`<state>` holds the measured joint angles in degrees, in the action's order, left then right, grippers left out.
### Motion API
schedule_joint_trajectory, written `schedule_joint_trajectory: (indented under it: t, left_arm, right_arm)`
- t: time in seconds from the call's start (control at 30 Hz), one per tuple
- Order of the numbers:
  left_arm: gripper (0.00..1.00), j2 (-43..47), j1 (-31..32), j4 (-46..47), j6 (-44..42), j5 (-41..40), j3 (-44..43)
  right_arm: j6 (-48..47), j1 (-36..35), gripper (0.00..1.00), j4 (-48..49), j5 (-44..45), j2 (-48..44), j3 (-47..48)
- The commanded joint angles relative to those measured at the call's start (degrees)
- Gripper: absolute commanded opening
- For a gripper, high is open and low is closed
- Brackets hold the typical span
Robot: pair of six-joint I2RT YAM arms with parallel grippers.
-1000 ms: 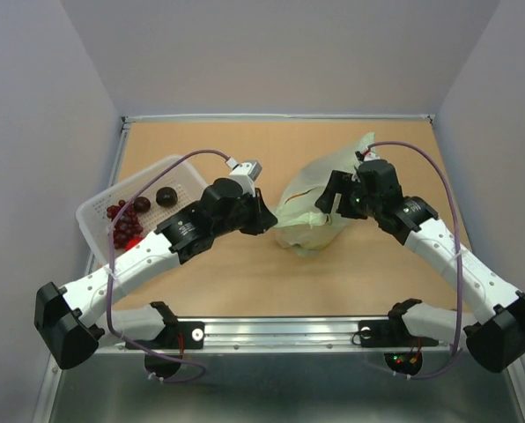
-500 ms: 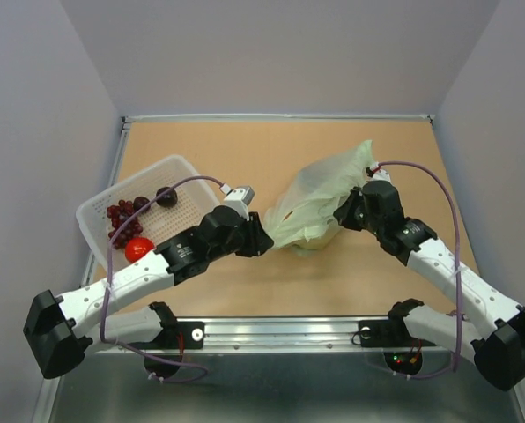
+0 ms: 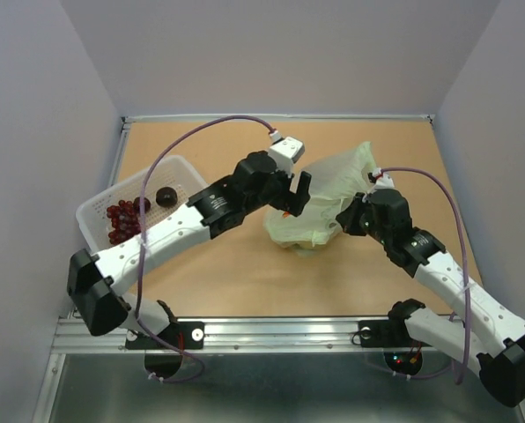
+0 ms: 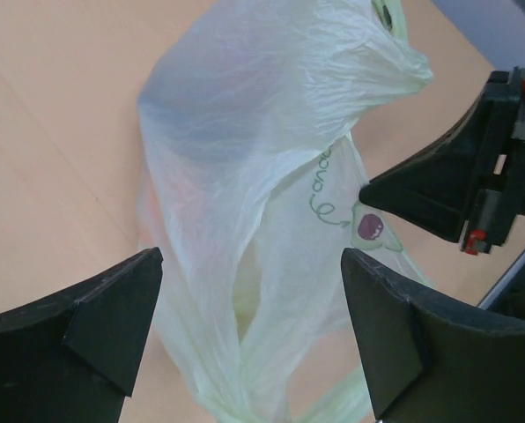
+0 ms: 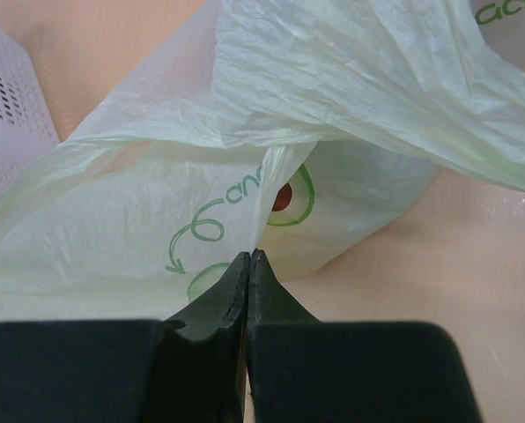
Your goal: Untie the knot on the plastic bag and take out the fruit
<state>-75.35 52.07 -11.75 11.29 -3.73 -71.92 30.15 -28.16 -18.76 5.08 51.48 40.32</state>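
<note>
My left gripper moves down and outward next, its open fingers still empty above the bag, since the bag's basket-side rim lies below it.
The pale green plastic bag (image 3: 322, 196) lies crumpled mid-table, one corner standing up at its far right. My left gripper (image 3: 293, 196) hovers over the bag's left side, jaws wide open with nothing between them; in the left wrist view it (image 4: 249, 308) straddles a twisted fold of the bag (image 4: 245, 176). My right gripper (image 3: 349, 217) is at the bag's right side, and in the right wrist view it (image 5: 249, 257) is shut on a fold of the film (image 5: 157, 211). I cannot make out the knot. The fruit is hidden inside the bag.
A white basket (image 3: 93, 211) stands at the left, holding a red grape bunch (image 3: 120, 222) and two dark plums (image 3: 166, 196); its corner shows in the right wrist view (image 5: 7, 97). The left arm reaches across between basket and bag. Walls enclose the table.
My left gripper let go, opened wide and rose over the bag's left side. My right gripper closed on the bag's right side, and the bag's right corner now stands up.
</note>
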Motion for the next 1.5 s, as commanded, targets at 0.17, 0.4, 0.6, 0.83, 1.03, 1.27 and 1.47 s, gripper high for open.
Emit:
schedule_joint_trajectory:
  t: [0.17,0.4,0.6,0.83,1.03,1.27,1.47]
  left_arm:
    - [0.93,-20.7,0.4,-5.0,-16.7,3.1,-15.3]
    - [0.86,-26.5,0.6,-0.4,-15.3,-3.1,-18.4]
    - [0.58,-27.1,-4.3,7.0,-4.2,-10.2,-16.4]
    - [0.53,-24.8,-15.6,13.9,6.7,0.3,-8.8]
    - [0.35,-24.5,-15.5,15.2,8.1,5.7,-4.5]
    - [0.0,-21.9,-15.4,16.8,10.5,7.6,-0.8]
    - [0.0,-18.3,-15.4,17.1,10.9,6.5,1.4]
  right_arm:
    - [-1.0,0.1,0.0,3.6,-2.4,-0.5,-0.9]
    - [-1.4,0.1,0.0,3.8,-3.1,-0.9,-1.0]
    - [0.3,0.1,0.0,3.6,-0.4,-3.5,-3.9]
    - [8.1,0.1,0.0,-0.4,6.3,-7.7,-9.5]
    - [4.8,0.2,0.22,-0.3,4.3,-7.4,-4.0]
    - [4.1,0.1,0.83,3.1,4.7,1.8,5.4]
    - [5.2,0.2,0.87,5.7,12.7,12.6,10.4]
